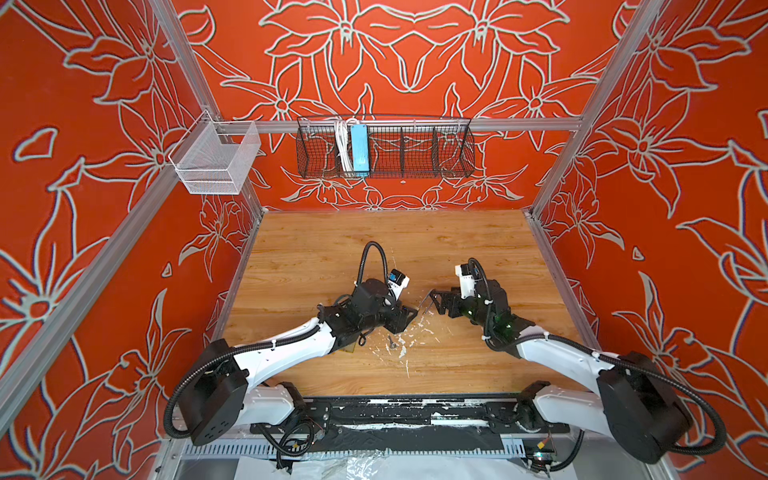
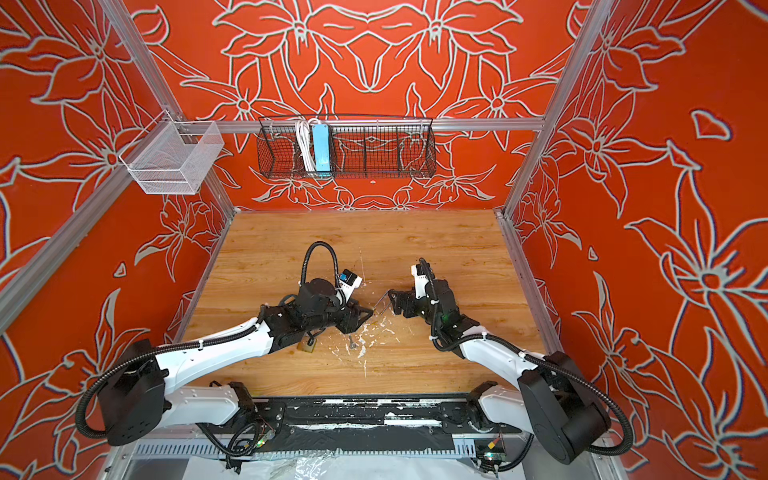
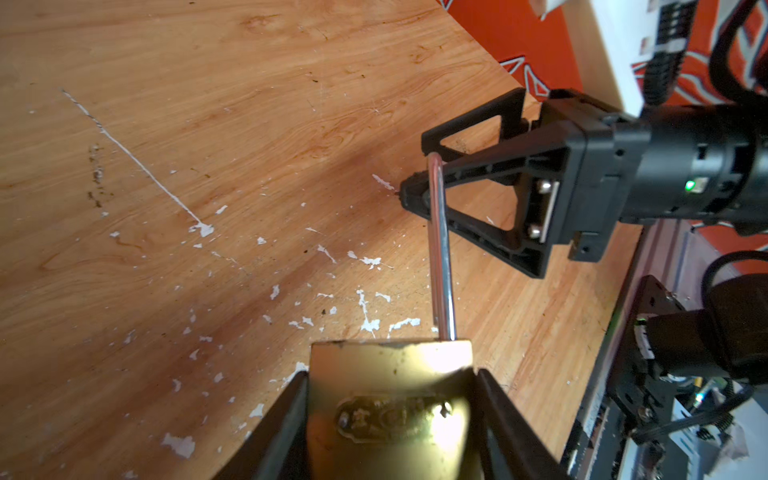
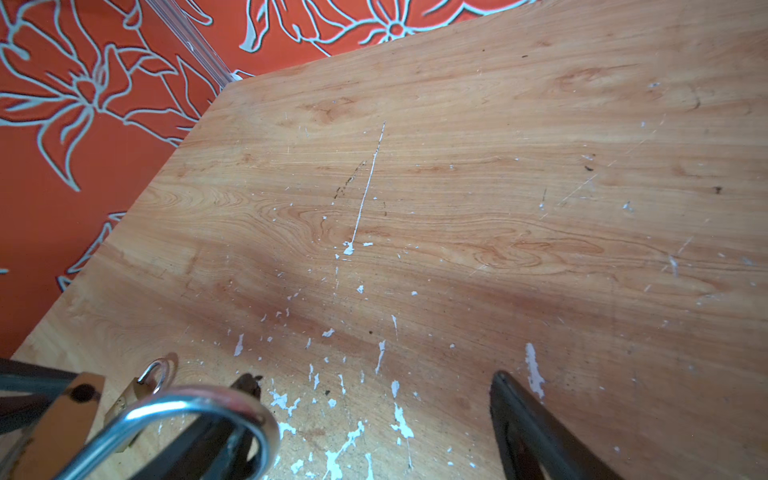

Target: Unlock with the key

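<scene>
I will next carry the padlock outward with my left gripper to bare wood by the long scratch, lower it and release it, as its shackle is open.
My left gripper (image 3: 390,374) is shut on the body of a brass padlock (image 3: 386,415), held well above the table. Its long steel shackle (image 3: 441,249) sticks out toward my right gripper (image 4: 374,376). That gripper is open, with nothing between its fingers. The shackle's bend (image 4: 187,401) lies right at one right fingertip (image 3: 415,195); I cannot tell whether it hooks around it. In both top views the two grippers (image 1: 405,318) (image 1: 432,299) meet near the table's middle. A small grey key (image 2: 352,344) (image 1: 391,343) lies flat on the table just in front of the left gripper, held by nothing.
A second, smaller brass padlock (image 2: 307,345) (image 4: 139,388) lies on the wooden table (image 1: 457,249) under the left forearm. White paint flecks (image 1: 415,332) cover the wood near the grippers. A black wire basket (image 1: 386,145) and a white mesh basket (image 1: 216,162) hang on the back rails.
</scene>
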